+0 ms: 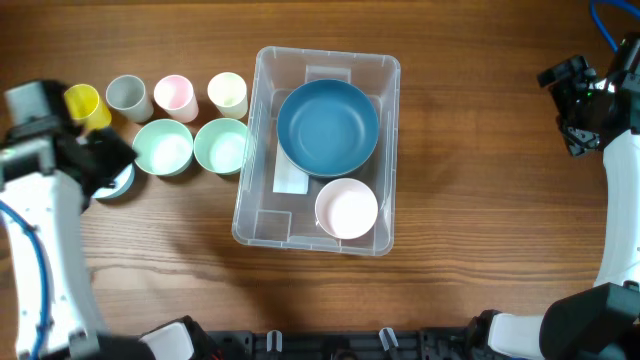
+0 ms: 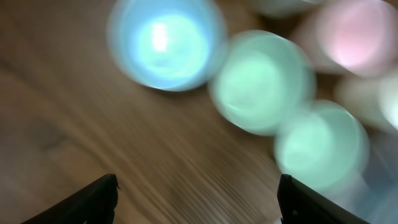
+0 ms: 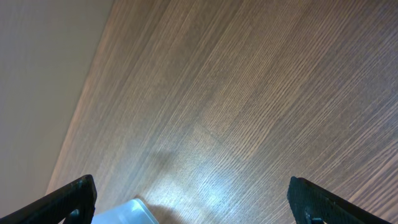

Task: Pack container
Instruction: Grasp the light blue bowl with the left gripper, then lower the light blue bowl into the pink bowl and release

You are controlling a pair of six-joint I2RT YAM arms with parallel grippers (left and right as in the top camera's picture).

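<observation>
My left gripper will next move down onto the light blue bowl's rim (image 1: 98, 194) (image 2: 114, 59) opposite the green bowls, because that is below it and to its left in the overhead view.
The clear container (image 1: 262, 214) stands mid-table. It holds a big blue bowl (image 1: 327, 125) and a small pink bowl (image 1: 347, 208). My left gripper (image 1: 100, 160) is open and empty, above a light blue bowl (image 1: 115, 186) at the left. The left wrist view is blurred; my open jaws (image 2: 198, 199) are over bare wood, with the light blue bowl (image 2: 165, 40) and two green bowls (image 2: 261, 81) (image 2: 320, 143) beyond. My right gripper (image 1: 570, 100) is open and empty at the far right. Its jaws (image 3: 193, 202) are over bare wood, with a container corner (image 3: 127, 213) at the bottom edge.
Left of the container stands a row of cups: yellow (image 1: 85, 103), grey (image 1: 128, 96), pink (image 1: 174, 95) and cream (image 1: 228, 94). Two green bowls (image 1: 163, 147) (image 1: 221, 146) sit in front of them. The table's edge shows in the right wrist view (image 3: 74, 106).
</observation>
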